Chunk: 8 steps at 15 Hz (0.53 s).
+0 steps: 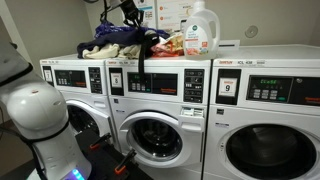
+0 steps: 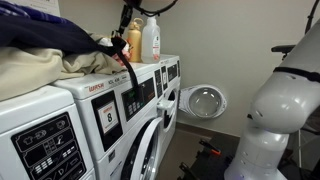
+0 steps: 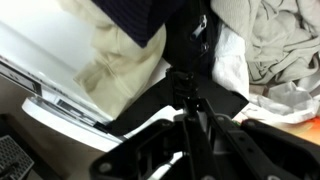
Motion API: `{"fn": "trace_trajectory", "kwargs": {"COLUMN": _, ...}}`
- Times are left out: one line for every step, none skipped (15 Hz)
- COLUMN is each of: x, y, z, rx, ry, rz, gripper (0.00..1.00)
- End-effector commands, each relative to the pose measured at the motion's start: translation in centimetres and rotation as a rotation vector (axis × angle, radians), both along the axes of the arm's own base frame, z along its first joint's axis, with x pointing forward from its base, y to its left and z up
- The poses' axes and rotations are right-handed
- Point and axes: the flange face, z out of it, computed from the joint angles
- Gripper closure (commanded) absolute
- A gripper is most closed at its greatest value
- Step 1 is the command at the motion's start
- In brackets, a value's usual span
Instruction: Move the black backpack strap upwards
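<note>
Next, my gripper rises and moves outward over the clothes heap, which lies outward of it, and releases the strap, since the strap hangs over the panel.
The black backpack strap (image 1: 141,66) hangs from the dark bag in the clothes heap down over the middle washer's control panel; it also shows in an exterior view (image 2: 131,72). In the wrist view the strap (image 3: 186,45) runs down to the left from my fingertips. My gripper (image 3: 184,78) has its jaws closed together on the strap. In both exterior views the gripper (image 1: 130,22) (image 2: 122,28) reaches down from above to the top of the heap, well above the panel.
A colourful heap of clothes (image 1: 125,42) lies on the washer tops (image 1: 70,58). Bottles stand beside the heap. A washer door (image 2: 203,101) stands open. The robot's white base (image 1: 75,166) is in front of the machines.
</note>
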Motion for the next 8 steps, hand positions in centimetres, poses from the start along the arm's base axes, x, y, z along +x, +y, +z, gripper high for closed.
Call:
{"fn": "trace_trajectory", "kwargs": {"x": 3.0, "y": 2.3, "z": 1.6, "rx": 0.19, "ry": -0.004, "rz": -0.048, "gripper": 0.98}}
{"fn": "trace_trajectory", "kwargs": {"x": 3.6, "y": 2.5, "z": 1.8, "rx": 0.238, "ry": -0.008, "rz": -0.07, "gripper": 0.98}}
{"fn": "trace_trajectory", "kwargs": {"x": 4.4, "y": 2.6, "z": 2.0, "rx": 0.28, "ry": -0.012, "rz": -0.097, "gripper": 0.98}}
{"fn": "trace_trajectory", "kwargs": {"x": 5.1, "y": 2.4, "z": 2.1, "rx": 0.319, "ry": -0.02, "rz": -0.126, "gripper": 0.98}}
{"fn": "trace_trajectory", "kwargs": {"x": 6.0, "y": 2.2, "z": 2.3, "rx": 0.354, "ry": -0.03, "rz": -0.161, "gripper": 0.98}}
{"fn": "trace_trajectory", "kwargs": {"x": 6.7, "y": 1.9, "z": 2.6, "rx": 0.379, "ry": -0.051, "rz": -0.2, "gripper": 0.98}}
{"fn": "trace_trajectory", "kwargs": {"x": 7.5, "y": 1.5, "z": 2.8, "rx": 0.405, "ry": -0.07, "rz": -0.237, "gripper": 0.98}}
{"fn": "trace_trajectory", "kwargs": {"x": 8.3, "y": 1.1, "z": 3.0, "rx": 0.435, "ry": -0.092, "rz": -0.272, "gripper": 0.98}}
